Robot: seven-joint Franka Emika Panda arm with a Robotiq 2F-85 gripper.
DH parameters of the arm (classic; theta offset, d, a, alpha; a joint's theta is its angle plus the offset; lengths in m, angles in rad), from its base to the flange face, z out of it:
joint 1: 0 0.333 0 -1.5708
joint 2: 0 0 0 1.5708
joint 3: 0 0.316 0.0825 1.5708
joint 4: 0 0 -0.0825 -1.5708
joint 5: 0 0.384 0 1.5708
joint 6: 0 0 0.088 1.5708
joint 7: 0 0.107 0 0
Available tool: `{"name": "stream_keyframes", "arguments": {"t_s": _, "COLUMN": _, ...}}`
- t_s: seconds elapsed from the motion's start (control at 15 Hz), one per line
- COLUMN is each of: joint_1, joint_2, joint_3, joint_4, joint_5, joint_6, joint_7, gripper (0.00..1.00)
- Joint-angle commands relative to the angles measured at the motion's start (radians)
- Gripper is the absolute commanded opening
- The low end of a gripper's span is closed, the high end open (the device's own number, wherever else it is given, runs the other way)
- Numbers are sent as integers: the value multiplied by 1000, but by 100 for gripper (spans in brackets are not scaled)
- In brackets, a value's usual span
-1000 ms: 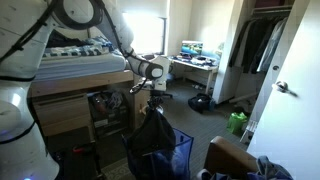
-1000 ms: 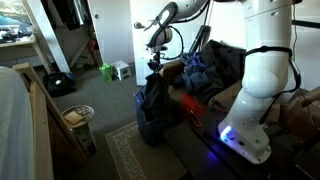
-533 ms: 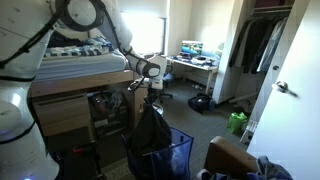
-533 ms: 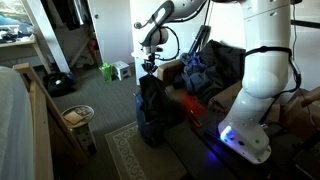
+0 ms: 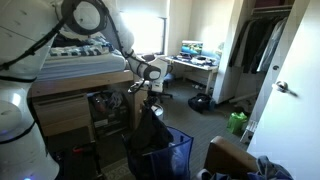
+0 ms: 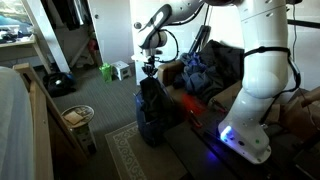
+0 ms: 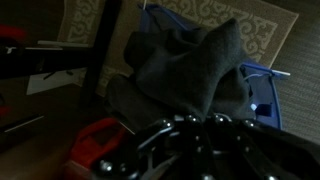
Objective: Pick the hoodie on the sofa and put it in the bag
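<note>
The hoodie's top is above the bag's rim and its lower part is inside the blue mesh bag (image 5: 181,152), so the gripper should go down toward the bag's opening before it lets go.
My gripper (image 5: 152,92) is shut on the top of a dark hoodie (image 5: 150,128), which hangs straight down from it. In both exterior views the hoodie's lower part is inside the blue mesh bag (image 5: 181,152) that stands on the floor. In an exterior view the gripper (image 6: 150,66) holds the hoodie (image 6: 150,98) above the bag (image 6: 147,128) beside the sofa (image 6: 222,62). In the wrist view the grey hoodie (image 7: 190,62) fills the middle, bunched between the dark fingers (image 7: 186,120), with the bag's blue rim (image 7: 262,72) at the right.
A wooden loft bed (image 5: 80,75) stands close behind the arm. A heap of blue clothes (image 6: 205,72) lies on the sofa. A patterned rug (image 6: 125,152) lies under the bag. A desk (image 5: 195,65) and a green object (image 5: 237,122) are further off.
The gripper has moved a little sideways with the hoodie, which now hangs more narrowly over the bag. The grip is unchanged.
</note>
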Motion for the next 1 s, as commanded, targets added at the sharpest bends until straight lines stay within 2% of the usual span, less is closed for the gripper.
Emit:
{"name": "stream_keyframes", "arguments": {"t_s": 0.0, "joint_1": -8, "joint_2": 37, "joint_3": -17, "joint_4": 32, "joint_5": 24, "joint_6": -48, "joint_7": -14, "gripper": 3}}
{"name": "stream_keyframes", "arguments": {"t_s": 0.93, "joint_1": -10, "joint_2": 138, "joint_3": -82, "joint_4": 96, "joint_5": 14, "joint_6": -199, "joint_7": 73, "gripper": 2}}
